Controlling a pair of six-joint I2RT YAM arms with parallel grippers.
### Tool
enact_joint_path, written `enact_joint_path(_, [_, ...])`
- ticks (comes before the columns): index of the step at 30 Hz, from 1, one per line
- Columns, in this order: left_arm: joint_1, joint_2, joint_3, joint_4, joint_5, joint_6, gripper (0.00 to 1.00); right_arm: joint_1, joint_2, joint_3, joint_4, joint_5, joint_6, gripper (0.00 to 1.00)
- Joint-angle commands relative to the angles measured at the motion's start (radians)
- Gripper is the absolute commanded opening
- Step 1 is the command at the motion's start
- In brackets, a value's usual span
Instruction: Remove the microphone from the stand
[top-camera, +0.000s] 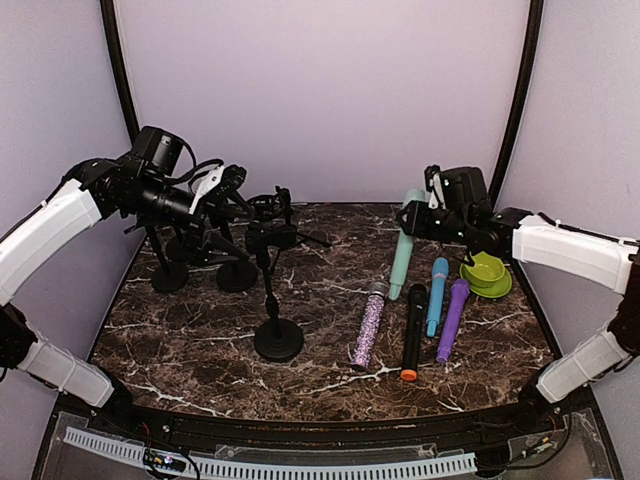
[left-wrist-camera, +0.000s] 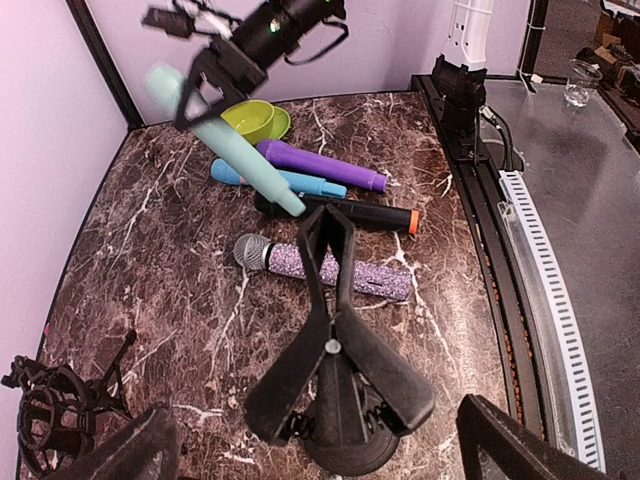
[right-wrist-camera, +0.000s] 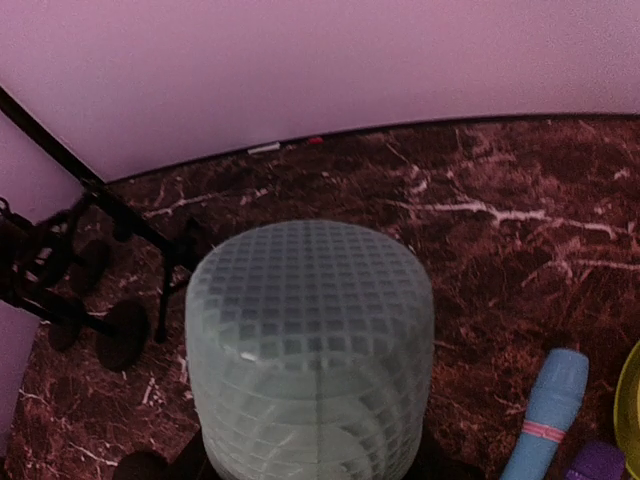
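Note:
The robot needs to bring the mint-green microphone down to the marble with its right gripper, between the glittery purple and black ones.
A black stand (top-camera: 270, 300) with a round base (top-camera: 278, 340) stands centre-left; its spring clip (left-wrist-camera: 335, 340) is empty. My left gripper (top-camera: 262, 212) is at the top of the stand, and its fingers (left-wrist-camera: 520, 440) are spread wide on either side of the clip's handles, open. My right gripper (top-camera: 432, 205) is shut on a mint-green microphone (top-camera: 403, 250) and holds it off the table, apart from the stand. The microphone also shows in the left wrist view (left-wrist-camera: 225, 140). Its mesh head (right-wrist-camera: 310, 350) fills the right wrist view and hides the fingers.
Several microphones lie on the marble at the right: glittery purple (top-camera: 369, 322), black with an orange end (top-camera: 413, 330), blue (top-camera: 437, 295), purple (top-camera: 453, 318). A green bowl (top-camera: 487, 273) sits far right. Two more black stands (top-camera: 170, 275) and a shock mount (left-wrist-camera: 50, 410) stand back left.

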Motion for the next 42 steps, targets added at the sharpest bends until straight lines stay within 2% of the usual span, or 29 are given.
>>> enact_joint_path(1, [0.004, -0.041, 0.053, -0.057, -0.023, -0.063, 0.99, -0.028, 0.05, -0.068, -0.018, -0.014, 0.102, 0.0])
enact_joint_path(6, [0.028, -0.072, 0.04, -0.064, -0.03, -0.096, 0.99, -0.042, 0.163, -0.052, -0.006, -0.066, 0.115, 0.0])
enact_joint_path(14, [0.1, -0.133, -0.011, -0.064, -0.019, -0.136, 0.99, -0.055, 0.347, 0.019, -0.013, -0.063, 0.098, 0.0])
enact_joint_path(19, [0.159, -0.164, -0.038, -0.06, 0.007, -0.151, 0.99, -0.059, 0.416, 0.058, -0.042, -0.044, 0.082, 0.1])
enact_joint_path(22, [0.166, -0.183, -0.064, -0.056, 0.015, -0.159, 0.99, -0.06, 0.44, 0.116, -0.063, -0.038, 0.073, 0.25])
enact_joint_path(27, [0.165, -0.207, -0.101, -0.054, 0.012, -0.165, 0.99, -0.061, 0.44, 0.143, -0.085, -0.014, 0.071, 0.39])
enact_joint_path(35, [0.168, -0.224, -0.128, -0.054, 0.01, -0.177, 0.99, -0.062, 0.431, 0.141, -0.093, 0.008, 0.07, 0.42])
enact_joint_path(42, [0.167, -0.229, -0.129, -0.058, 0.008, -0.176, 0.99, -0.062, 0.434, 0.144, -0.109, 0.019, 0.064, 0.58])
